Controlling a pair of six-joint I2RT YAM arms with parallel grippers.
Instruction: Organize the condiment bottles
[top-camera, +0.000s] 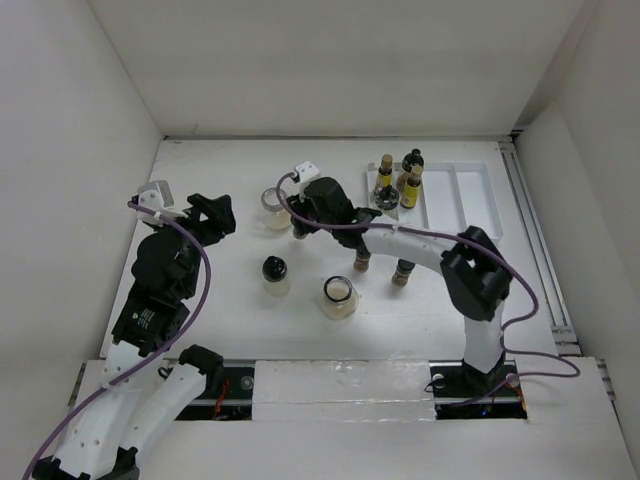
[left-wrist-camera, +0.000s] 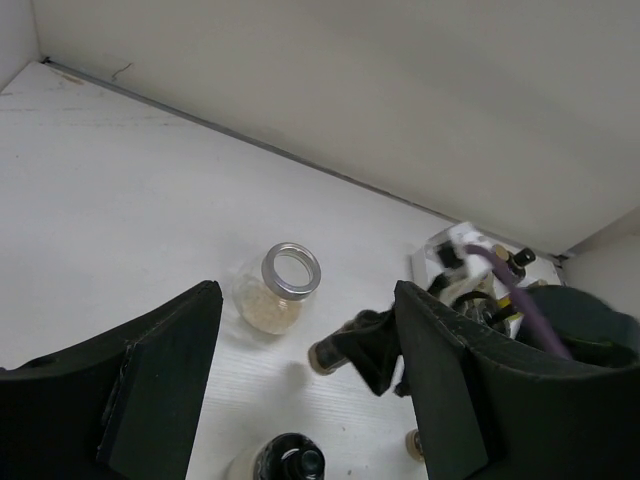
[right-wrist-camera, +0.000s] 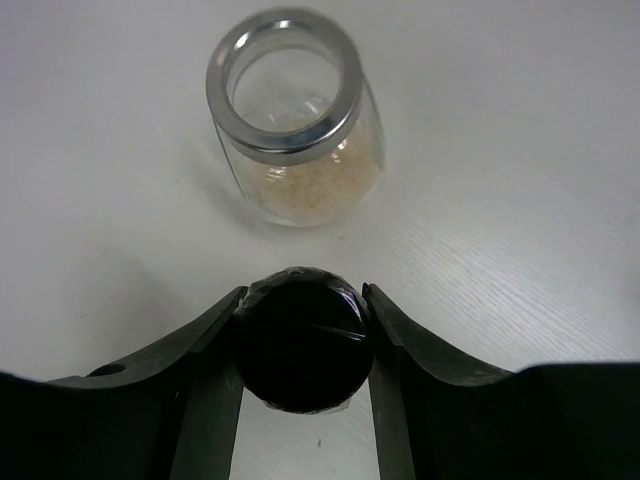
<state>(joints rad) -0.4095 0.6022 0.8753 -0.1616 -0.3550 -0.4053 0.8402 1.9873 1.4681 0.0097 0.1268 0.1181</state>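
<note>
My right gripper needs to go across and down next to release the black cap, because the tray's gap by the bottles is to its right in the top view.
My right gripper (right-wrist-camera: 304, 295) is shut on the black cap (right-wrist-camera: 303, 345) of a brown spice bottle (left-wrist-camera: 335, 353) near the table's middle (top-camera: 299, 231). Just beyond it stands a silver-lidded jar (right-wrist-camera: 298, 120) with pale grains, also seen from above (top-camera: 275, 210). My left gripper (top-camera: 212, 214) is open and empty, left of that jar (left-wrist-camera: 277, 290). A black-capped pale jar (top-camera: 275, 276), a second silver-lidded jar (top-camera: 340, 297) and two brown jars (top-camera: 362, 262) (top-camera: 402, 273) stand in front. Several slim bottles (top-camera: 410, 187) stand in the white tray (top-camera: 468, 190).
The tray lies at the back right, its right compartments bare. White walls close in the table at the back and sides. A purple cable runs along my right arm (top-camera: 430, 245), which reaches over the brown jars.
</note>
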